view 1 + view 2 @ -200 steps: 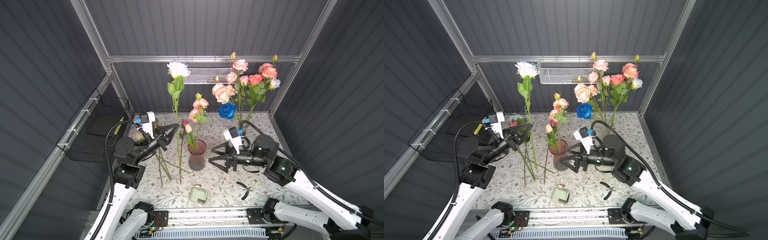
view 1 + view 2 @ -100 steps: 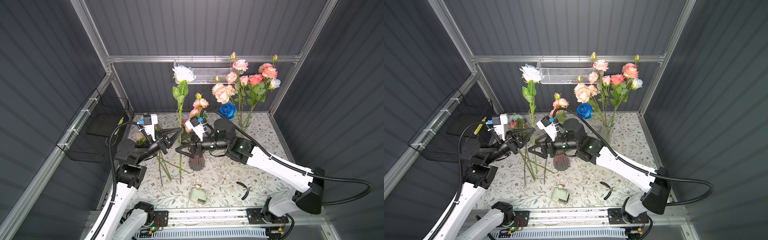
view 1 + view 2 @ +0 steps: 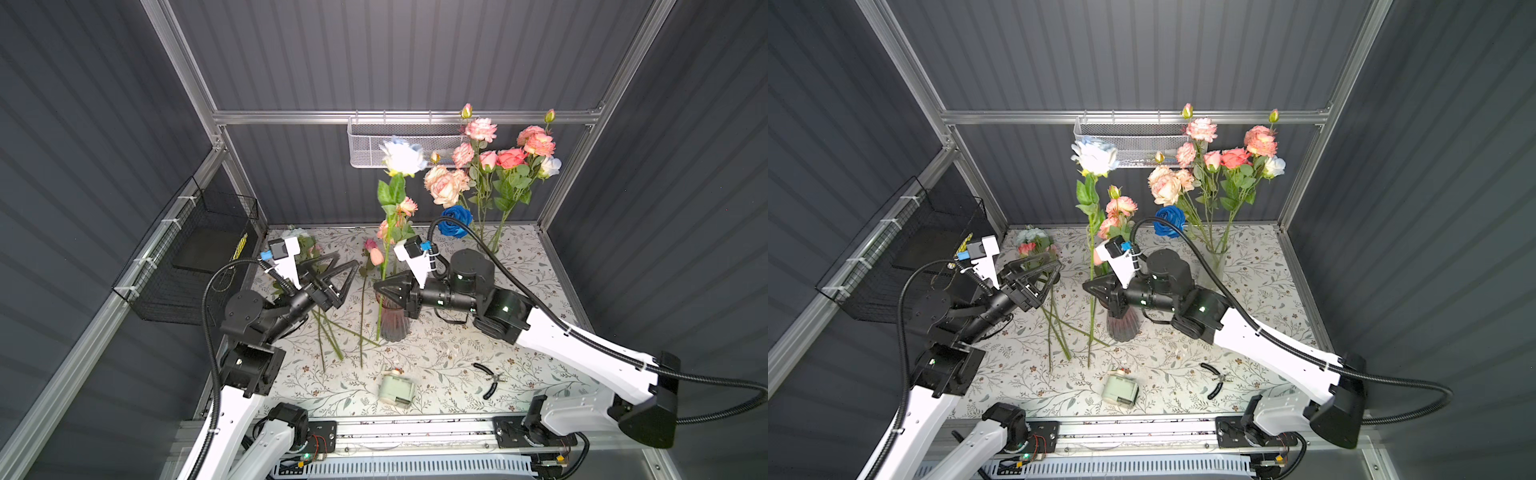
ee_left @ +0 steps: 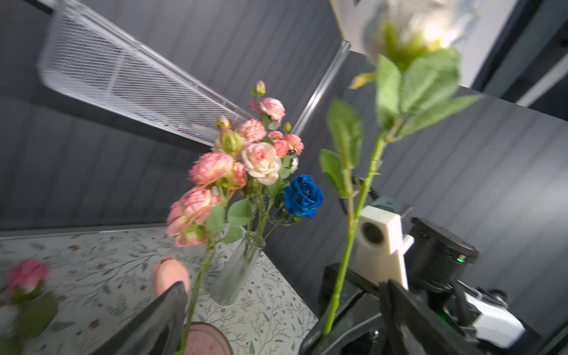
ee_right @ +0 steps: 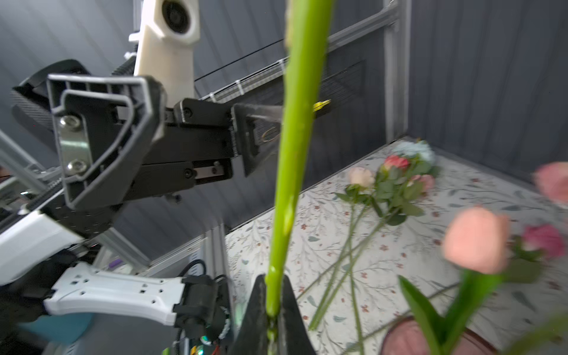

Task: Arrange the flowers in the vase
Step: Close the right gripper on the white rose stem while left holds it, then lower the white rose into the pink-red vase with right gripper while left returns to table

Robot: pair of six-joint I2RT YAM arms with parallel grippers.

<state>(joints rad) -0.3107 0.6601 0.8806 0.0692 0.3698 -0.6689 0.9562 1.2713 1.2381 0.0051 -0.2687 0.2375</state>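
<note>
Next, my right gripper carries the rose over the pink vase's opening, lowers until the rose's stem sits inside, and releases, because the rose now hangs beside the vase.
A white rose on a long green stem stands upright, just left of a ribbed pink vase. My right gripper is shut on the lower stem. My left gripper is open beside the stem, its jaws apart from it. The pink vase holds pink and peach flowers. Several flowers, one of them a deep blue rose, fill a clear glass vase at the back right. More flowers lie on the table.
A white mesh basket hangs on the back wall. A black wire basket is fixed on the left side. Black cutters and a small pale green device lie near the front edge of the floral table cover.
The right arm swung in from the right, and its gripper shut on the white rose's stem. The left gripper opened and let the stem go. The rose shifted to the right.
</note>
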